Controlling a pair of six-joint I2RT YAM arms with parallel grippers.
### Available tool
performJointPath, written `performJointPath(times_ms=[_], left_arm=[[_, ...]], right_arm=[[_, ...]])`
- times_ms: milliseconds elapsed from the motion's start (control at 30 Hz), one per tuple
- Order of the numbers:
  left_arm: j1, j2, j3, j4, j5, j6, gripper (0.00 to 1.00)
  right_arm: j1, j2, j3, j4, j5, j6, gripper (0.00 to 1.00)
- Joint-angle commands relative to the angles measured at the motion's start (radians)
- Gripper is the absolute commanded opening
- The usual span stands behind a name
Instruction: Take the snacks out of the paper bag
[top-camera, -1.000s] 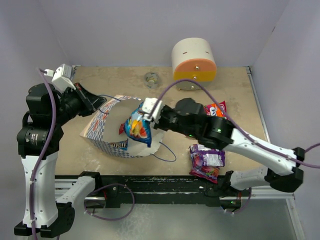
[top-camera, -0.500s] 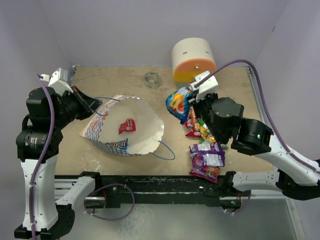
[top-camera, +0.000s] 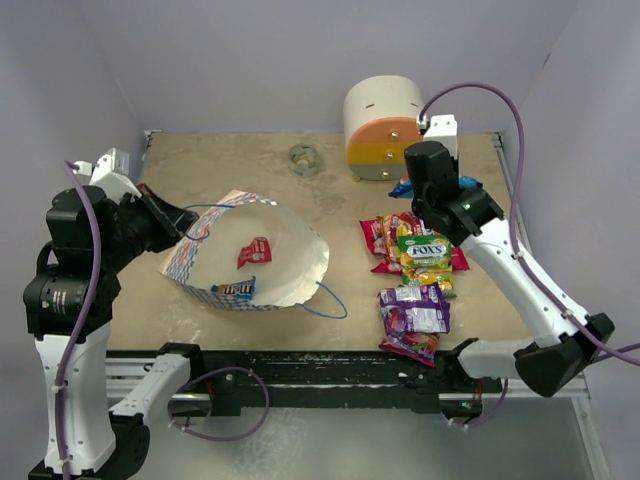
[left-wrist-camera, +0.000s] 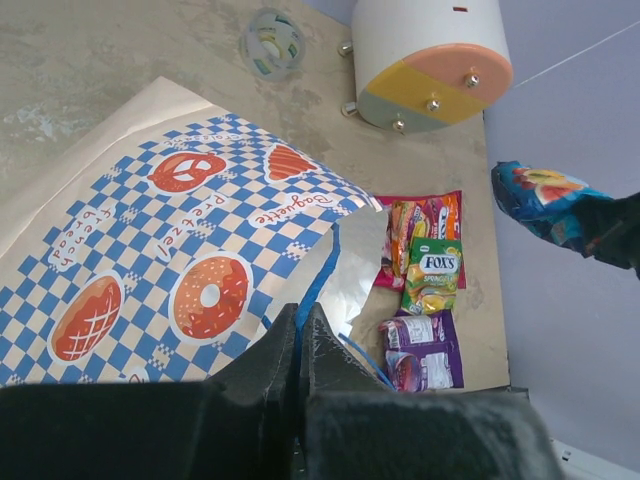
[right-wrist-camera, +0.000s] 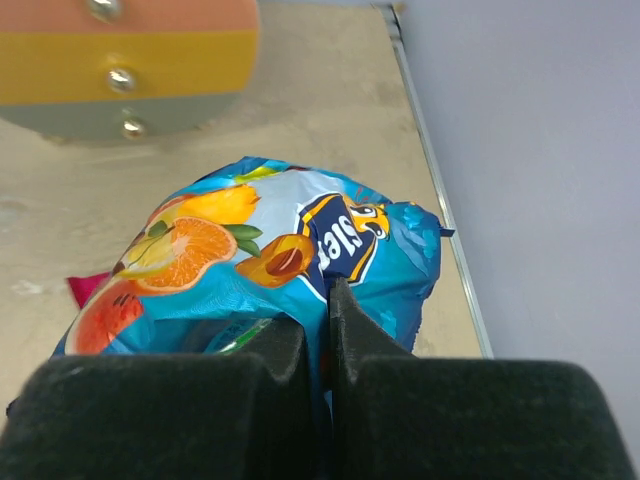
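Observation:
My right gripper next lowers onto the red packets at the pile's far end (top-camera: 402, 227) and opens, since the blue fruit-printed packet still hangs above the table.
The checkered paper bag (top-camera: 205, 262) lies on its side at the left, its cream-lined mouth open toward me; it also shows in the left wrist view (left-wrist-camera: 160, 250). A red packet (top-camera: 254, 251) and a dark packet (top-camera: 231, 290) lie inside. My left gripper (top-camera: 190, 222) is shut on the bag's blue cord handle (left-wrist-camera: 318, 270) at the rim. My right gripper (top-camera: 432, 190) is shut on a blue fruit-printed snack packet (right-wrist-camera: 270, 260), held above the table near the drawer box. Several snacks (top-camera: 415, 255) lie in a pile at the right, a purple packet (top-camera: 413, 318) nearest.
A rounded cream, orange and yellow drawer box (top-camera: 387, 125) stands at the back. A small clear tape roll (top-camera: 303, 158) lies to its left. The right table edge (right-wrist-camera: 440, 200) runs close beside the held packet.
My right gripper carried the blue packet out of the bag's mouth, rightward and back, to above the far right by the drawer box. The left gripper kept its hold.

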Motion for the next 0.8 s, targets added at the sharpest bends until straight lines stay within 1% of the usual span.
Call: performJointPath(times_ms=[0,200,367,433,500,633,767], left_arm=[[-0.002,-0.018,0.016,0.003,0.008,-0.015,0.00],[-0.003,-0.031,0.016,0.004,0.025,-0.044,0.00],[-0.002,-0.026,0.022,0.003,0.034,-0.032,0.00],[-0.003,-0.020,0.027,0.004,0.040,-0.030,0.00],[-0.004,-0.014,0.032,0.006,0.044,-0.030,0.00],[-0.003,-0.012,0.031,0.012,0.066,-0.031,0.00],[-0.003,-0.018,0.009,0.041,0.128,-0.030,0.00]], right_arm=[[-0.070,0.020,-0.028,0.136,0.020,0.107,0.00],[-0.137,0.065,-0.134,0.275,-0.021,0.084,0.00],[-0.180,0.100,-0.178,0.339,-0.031,0.105,0.00],[-0.186,0.111,-0.187,0.346,-0.011,0.126,0.00],[-0.188,0.126,-0.191,0.324,-0.003,0.177,0.00],[-0.188,0.148,-0.199,0.173,-0.047,0.363,0.00],[-0.185,0.114,-0.298,0.183,-0.182,0.467,0.00]])
